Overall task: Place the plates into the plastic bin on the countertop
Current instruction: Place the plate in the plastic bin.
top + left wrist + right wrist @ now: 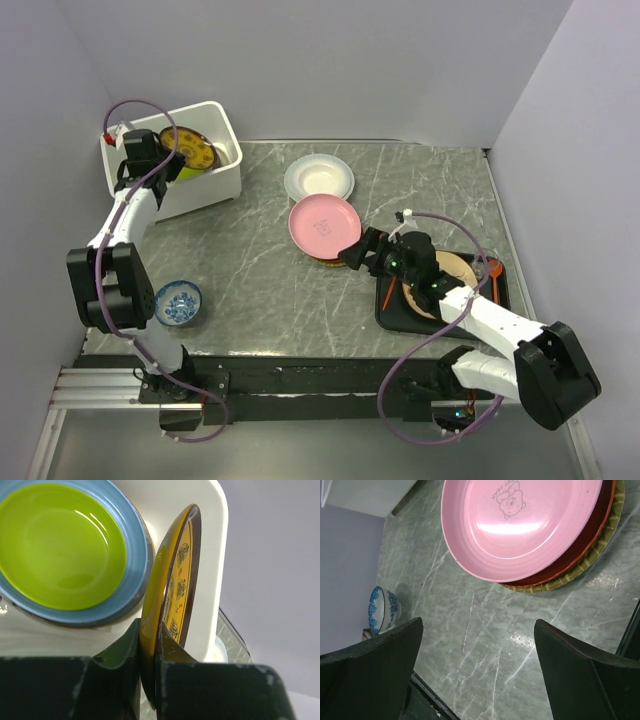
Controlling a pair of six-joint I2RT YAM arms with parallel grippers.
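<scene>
My left gripper should next move the yellow patterned plate it holds toward the green plate beside it and down into the bin to release it.
The white plastic bin (222, 186) stands at the far left of the countertop (250, 280). My left gripper (168, 152) is above it, shut on the rim of the yellow patterned plate (190, 149), which it holds on edge (182, 565). A green plate (60, 545) lies on a light blue plate (132, 555) inside the bin (212, 555). The pink plate (324, 224) tops a red-orange plate (580, 545) and a woven yellow plate (600, 545). My right gripper (357, 250) is open and empty (479, 625), just short of that stack. A white plate (318, 177) lies behind it.
A black tray (500, 300) at the right holds a cream plate (448, 272) and orange utensils (493, 268), partly hidden by the right arm. A small blue-and-white bowl (178, 302) sits at the near left and shows in the right wrist view (382, 610).
</scene>
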